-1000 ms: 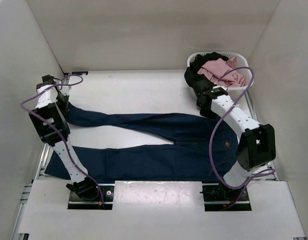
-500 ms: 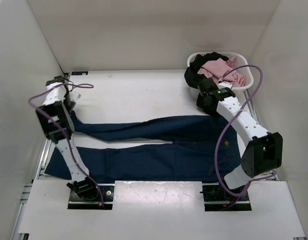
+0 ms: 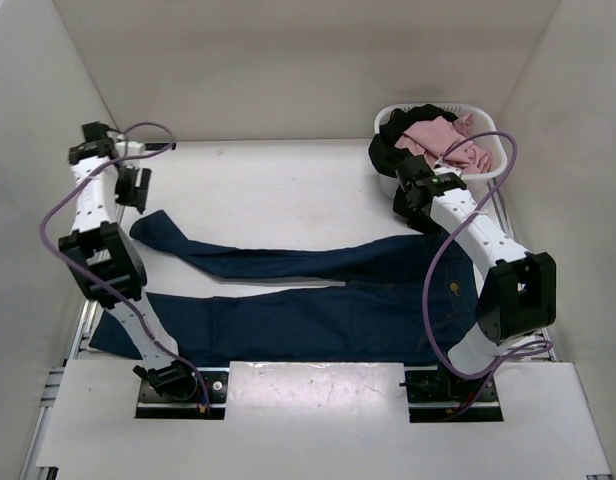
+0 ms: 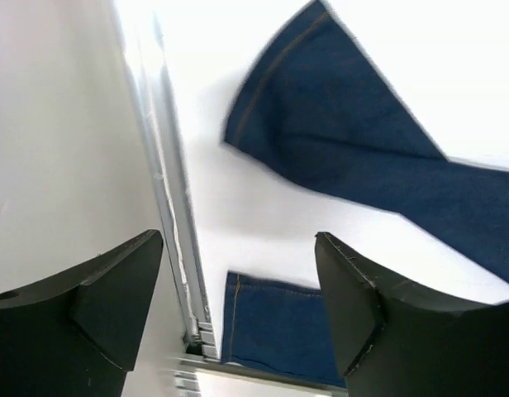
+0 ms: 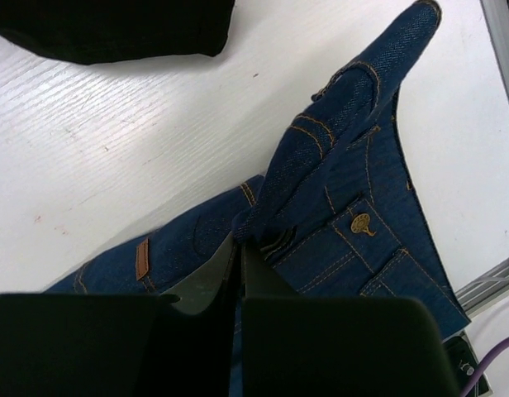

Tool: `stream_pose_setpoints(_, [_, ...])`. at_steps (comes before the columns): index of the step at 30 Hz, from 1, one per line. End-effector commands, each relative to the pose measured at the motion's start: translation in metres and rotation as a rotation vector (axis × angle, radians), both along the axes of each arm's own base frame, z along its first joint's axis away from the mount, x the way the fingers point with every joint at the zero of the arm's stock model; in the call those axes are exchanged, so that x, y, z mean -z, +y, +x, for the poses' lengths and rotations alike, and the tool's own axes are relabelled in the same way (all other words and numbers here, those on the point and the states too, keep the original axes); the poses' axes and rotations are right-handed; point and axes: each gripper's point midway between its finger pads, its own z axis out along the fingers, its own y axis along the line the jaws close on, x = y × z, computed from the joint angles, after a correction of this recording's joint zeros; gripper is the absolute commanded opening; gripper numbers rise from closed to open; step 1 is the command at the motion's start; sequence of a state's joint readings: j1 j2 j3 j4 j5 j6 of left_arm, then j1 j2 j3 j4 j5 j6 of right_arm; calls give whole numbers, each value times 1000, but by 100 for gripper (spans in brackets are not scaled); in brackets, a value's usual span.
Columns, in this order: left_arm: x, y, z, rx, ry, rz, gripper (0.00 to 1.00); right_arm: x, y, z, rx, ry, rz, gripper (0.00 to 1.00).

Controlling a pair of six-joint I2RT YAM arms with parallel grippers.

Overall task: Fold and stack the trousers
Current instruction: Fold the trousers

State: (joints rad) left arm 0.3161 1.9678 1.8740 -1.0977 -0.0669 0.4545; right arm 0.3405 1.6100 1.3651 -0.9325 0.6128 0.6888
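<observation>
Next, my left gripper lowers onto the hem's near corner [image 4: 232,138] and closes there, because the upper leg's hem lies free below the open fingers.
The dark blue trousers [image 3: 288,322] lie lengthwise on the white table [image 3: 268,185], waist at the right and both legs running left. The upper leg's hem [image 4: 321,116] lies flat, free of any grip. My left gripper [image 3: 131,187] hangs open above the far left corner with nothing between its fingers; in its wrist view my left gripper [image 4: 238,240] looks down on both hems. My right gripper [image 5: 240,244] is shut on a raised fold of the trousers [image 5: 345,165] at the waist, close to the tan patch [image 5: 142,259]. From above, the right gripper [image 3: 422,218] sits over the waist.
A white basket [image 3: 495,130] at the back right holds pink clothes [image 3: 443,145] and a black garment [image 3: 388,150] that hangs over its rim. The black garment [image 5: 114,25] lies just beyond the waist. A metal rail [image 4: 176,231] and the left wall are close to my left gripper.
My left gripper has opened, let go of the upper leg's hem and drawn back toward the far left corner. The leg now lies flat on the table. The right gripper stays shut at the waist.
</observation>
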Motion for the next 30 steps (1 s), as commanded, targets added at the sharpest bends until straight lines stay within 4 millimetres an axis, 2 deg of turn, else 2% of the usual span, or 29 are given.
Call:
stream_pose_setpoints(1, [10, 24, -14, -110, -74, -96, 84, -4, 2, 4, -3, -24, 19, 0])
stream_pose_setpoints(2, [17, 24, -19, -131, -67, -128, 81, -3, 3, 4, -6, -22, 27, 0])
stream_pose_setpoints(3, [39, 25, -23, -150, -30, -188, 79, -1, 3, 4, -6, -22, 27, 0])
stream_pose_setpoints(4, [54, 25, -26, -168, 0, -217, 76, -1, 3, 4, -6, -22, 27, 0])
stream_pose_setpoints(5, [65, 23, -25, -165, 20, -241, 71, -1, 3, 4, -6, -22, 27, 0])
stream_pose_setpoints(6, [80, 23, -24, -197, 41, -284, 62, -1, 3, 3, -14, -18, 23, 0])
stream_pose_setpoints(7, [86, 22, -25, -209, 53, -293, 60, -1, 0, 4, -5, -18, 23, 0])
stream_pose_setpoints(9, [91, 31, -13, -224, 9, -263, 60, -1, -1, 3, -30, -6, 8, 0])
stream_pose_setpoints(10, [90, 34, -7, -221, -15, -254, 65, -1, -1, 3, -30, -6, 8, 0])
stream_pose_setpoints(13, [95, 28, 11, -165, -52, -315, 73, -1, -9, 3, -31, 3, -2, 0])
stream_pose_setpoints(15, [99, 30, 16, -165, -51, -316, 76, -1, -9, 3, -31, 3, -2, 0])
stream_pose_setpoints(21, [115, -4, 30, -62, -56, -462, 79, 5, -8, 6, -31, 12, -5, 0])
stream_pose_setpoints(23, [112, -11, 33, -44, -71, -504, 80, 5, -7, 9, -31, 12, -5, 0])
stream_pose_setpoints(24, [116, -13, 33, -43, -65, -517, 77, 8, -7, 9, -31, 21, -7, 0])
stream_pose_setpoints(25, [112, -12, 36, -53, -77, -516, 74, 4, -6, 11, -31, 11, -4, 0])
stream_pose_setpoints(26, [108, -10, 40, -49, -90, -510, 62, 4, -6, 11, -31, 11, -4, 0])
stream_pose_setpoints(27, [112, -12, 40, -58, -83, -527, 57, 4, -6, 11, -31, 11, -4, 0])
stream_pose_setpoints(29, [105, -9, 46, -52, -105, -517, 51, 4, -6, 11, -31, 11, -4, 0])
stream_pose_setpoints(30, [101, -7, 49, -48, -117, -511, 41, 7, -6, 12, -31, 19, -7, 0])
